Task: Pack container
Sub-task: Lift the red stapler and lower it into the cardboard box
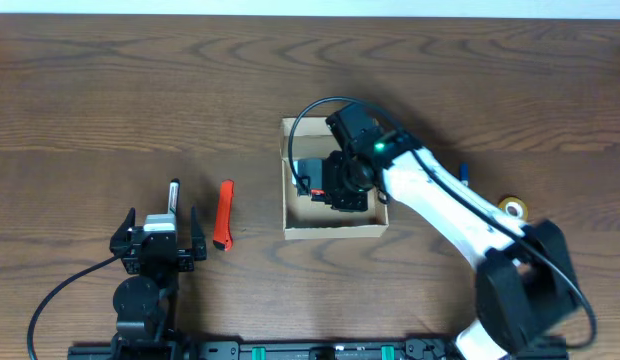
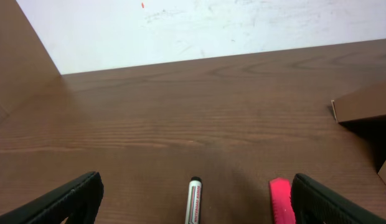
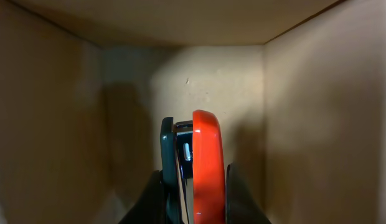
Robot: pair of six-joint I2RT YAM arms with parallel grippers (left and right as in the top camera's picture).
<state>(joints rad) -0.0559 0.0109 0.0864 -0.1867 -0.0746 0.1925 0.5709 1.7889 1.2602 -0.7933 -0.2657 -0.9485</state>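
I will next lower my right gripper toward the bottom inside the tan cardboard container (image 1: 330, 231) and let go of the stapler-like object, because the container's bottom is clear between the container's sides.
The tan cardboard container (image 1: 330, 231) stands open at the table's middle. My right gripper (image 1: 337, 186) reaches down inside it. In the right wrist view the gripper (image 3: 193, 190) is shut on a red and dark teal stapler-like object (image 3: 207, 149), held on edge between the box's inner walls (image 3: 305, 112). My left gripper (image 1: 159, 220) rests open and empty at the front left. A whiteboard marker (image 1: 173, 194) lies just ahead of it, and a red cutter-like tool (image 1: 225, 213) lies to its right. The left wrist view shows the marker (image 2: 194, 202) between the open jaws (image 2: 196, 186) and the red tool (image 2: 281, 200) by the right finger.
A blue pen (image 1: 464, 173) and a yellow tape roll (image 1: 513, 208) lie right of the box, beside my right arm. A corner of the box (image 2: 366, 104) shows at the right edge of the left wrist view. A white wall stands behind the table.
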